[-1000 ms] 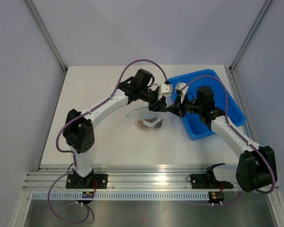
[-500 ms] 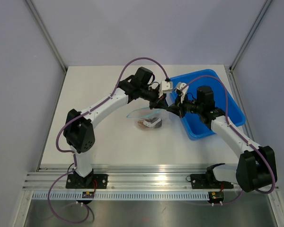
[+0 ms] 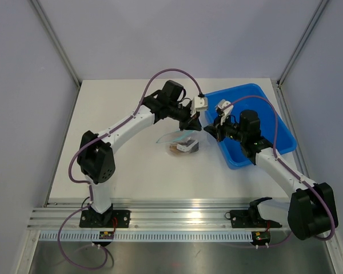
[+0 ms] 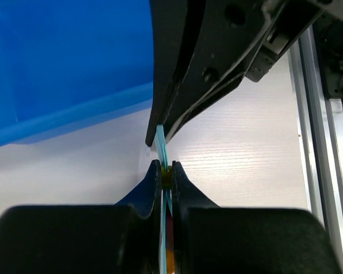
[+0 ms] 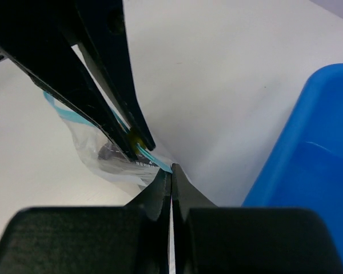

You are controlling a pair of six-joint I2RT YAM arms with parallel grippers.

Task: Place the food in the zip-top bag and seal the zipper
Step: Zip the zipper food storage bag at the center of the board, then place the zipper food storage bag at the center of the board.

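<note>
My left gripper slides along the teal zipper, away from my right gripper, to the zipper's other end next.
The zip-top bag (image 3: 179, 141) lies mid-table, its mouth edge lifted. The food (image 3: 182, 148), orange-brown and dark pieces, sits inside it. A dark piece shows through the plastic in the right wrist view (image 5: 110, 153). My left gripper (image 3: 192, 123) is shut on the teal zipper (image 4: 160, 142), with an orange-brown piece (image 4: 170, 251) seen low behind its jaws. My right gripper (image 3: 209, 131) is shut just right of the left one. In its own view its tips (image 5: 171, 169) pinch the very end of the zipper (image 5: 154, 157).
The big blue tray (image 3: 277, 134) stands at the right, under my right arm. It also shows in the left wrist view (image 4: 57, 68) and in the right wrist view (image 5: 308, 142). Aluminium rails (image 3: 177, 220) run along the near table edge.
My right gripper has pulled the zipper's end right, away from the left gripper, the bag moving with it. My left gripper has closed on the zipper; the bag has shifted slightly.
</note>
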